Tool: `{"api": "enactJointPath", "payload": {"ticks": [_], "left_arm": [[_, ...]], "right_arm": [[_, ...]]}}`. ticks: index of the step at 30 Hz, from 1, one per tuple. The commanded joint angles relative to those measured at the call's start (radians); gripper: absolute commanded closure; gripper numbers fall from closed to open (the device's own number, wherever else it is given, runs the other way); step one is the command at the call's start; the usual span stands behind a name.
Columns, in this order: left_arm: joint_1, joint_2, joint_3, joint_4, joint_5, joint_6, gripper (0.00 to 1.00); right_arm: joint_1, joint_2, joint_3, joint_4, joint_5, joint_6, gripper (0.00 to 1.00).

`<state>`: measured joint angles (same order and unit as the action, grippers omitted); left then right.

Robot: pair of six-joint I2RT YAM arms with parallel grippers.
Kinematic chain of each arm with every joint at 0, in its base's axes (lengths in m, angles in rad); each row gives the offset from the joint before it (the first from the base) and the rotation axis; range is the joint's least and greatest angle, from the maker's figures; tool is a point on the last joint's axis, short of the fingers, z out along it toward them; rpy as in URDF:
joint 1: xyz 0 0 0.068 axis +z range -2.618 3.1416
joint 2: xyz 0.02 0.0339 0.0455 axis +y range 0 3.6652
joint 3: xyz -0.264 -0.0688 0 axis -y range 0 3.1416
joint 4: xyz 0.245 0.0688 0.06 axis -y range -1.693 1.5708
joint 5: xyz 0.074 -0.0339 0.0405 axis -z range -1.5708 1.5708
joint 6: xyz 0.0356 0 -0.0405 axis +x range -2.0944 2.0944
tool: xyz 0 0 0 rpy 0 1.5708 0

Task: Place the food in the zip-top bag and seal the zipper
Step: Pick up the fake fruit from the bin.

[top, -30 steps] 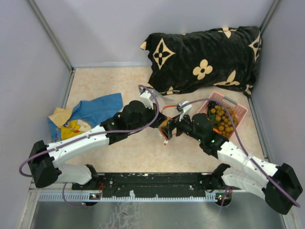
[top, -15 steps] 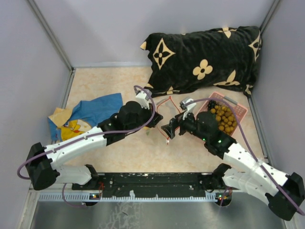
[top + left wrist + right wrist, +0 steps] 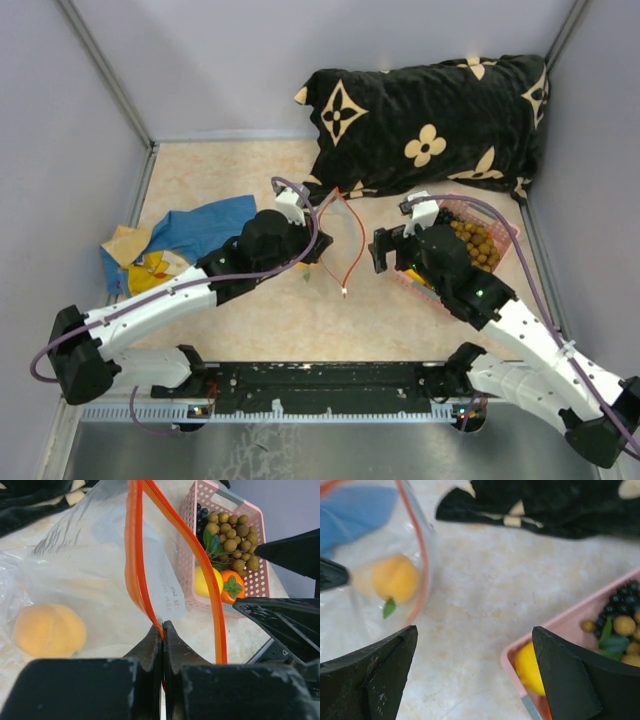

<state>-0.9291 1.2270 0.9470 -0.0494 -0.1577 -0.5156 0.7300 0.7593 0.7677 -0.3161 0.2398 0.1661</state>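
Note:
My right gripper's fingers are empty. My right gripper should next move to its right in the top view and lower its fingers around the yellow lemon [image 3: 416, 277] [image 3: 528, 668].
The zip-top bag [image 3: 90, 565] is held upright with its mouth open. Its orange-red zipper strip [image 3: 352, 240] forms a loop. My left gripper [image 3: 163, 626] is shut on the near side of that strip [image 3: 136, 555]. An orange peach [image 3: 49, 630] lies inside the bag and also shows in the right wrist view [image 3: 395, 578]. My right gripper [image 3: 475, 680] is open and empty, between the bag and the pink basket [image 3: 555, 630]. The basket holds a yellow lemon [image 3: 207, 580], an orange-red green-topped fruit [image 3: 232, 586], dark grapes [image 3: 625, 597] and brown berries [image 3: 230, 530].
A black pillow with tan flowers [image 3: 430, 120] lies at the back right, just behind the basket [image 3: 500, 232]. A blue cloth with a yellow thing [image 3: 190, 235] lies at the left. Grey walls close in the sides and back.
My right gripper has pulled back to the right, away from the bag mouth and toward the basket, open. The peach it carried now lies in the bag. My left gripper shifted slightly left.

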Motion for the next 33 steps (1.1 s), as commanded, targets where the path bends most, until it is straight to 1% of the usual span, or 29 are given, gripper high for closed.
{"api": "enactJointPath", "payload": {"ticks": [1, 3, 7, 10, 12, 15, 17, 23, 29, 33], "left_arm": [[0.014, -0.041, 0.001, -0.032, -0.056, 0.059, 1.00], [0.018, -0.051, -0.002, -0.039, -0.060, 0.072, 1.00], [0.026, -0.068, -0.006, -0.035, -0.047, 0.116, 1.00], [0.030, -0.071, 0.012, -0.058, -0.053, 0.139, 1.00], [0.030, -0.071, 0.024, -0.063, -0.050, 0.158, 1.00], [0.033, -0.073, 0.036, -0.062, -0.042, 0.189, 1.00], [0.032, -0.074, 0.044, -0.064, -0.041, 0.198, 1.00], [0.035, -0.077, 0.066, -0.087, -0.021, 0.204, 1.00], [0.035, -0.065, 0.068, -0.091, -0.013, 0.199, 1.00], [0.035, -0.052, 0.073, -0.093, -0.008, 0.197, 1.00]], "right_arm": [[-0.046, 0.059, 0.075, -0.179, 0.145, 0.085, 0.03], [-0.112, 0.080, 0.077, -0.232, 0.125, 0.121, 0.03], [-0.261, 0.085, 0.058, -0.301, 0.016, 0.177, 0.03], [-0.329, 0.088, 0.041, -0.333, -0.020, 0.199, 0.03], [-0.344, 0.100, 0.021, -0.340, -0.017, 0.216, 0.03], [-0.359, 0.127, -0.027, -0.307, -0.017, 0.238, 0.03], [-0.361, 0.146, -0.063, -0.260, -0.001, 0.261, 0.03], [-0.378, 0.195, -0.135, -0.137, -0.034, 0.305, 0.04], [-0.392, 0.243, -0.172, -0.087, -0.027, 0.312, 0.10], [-0.415, 0.234, -0.196, -0.048, -0.038, 0.314, 0.13]]}}
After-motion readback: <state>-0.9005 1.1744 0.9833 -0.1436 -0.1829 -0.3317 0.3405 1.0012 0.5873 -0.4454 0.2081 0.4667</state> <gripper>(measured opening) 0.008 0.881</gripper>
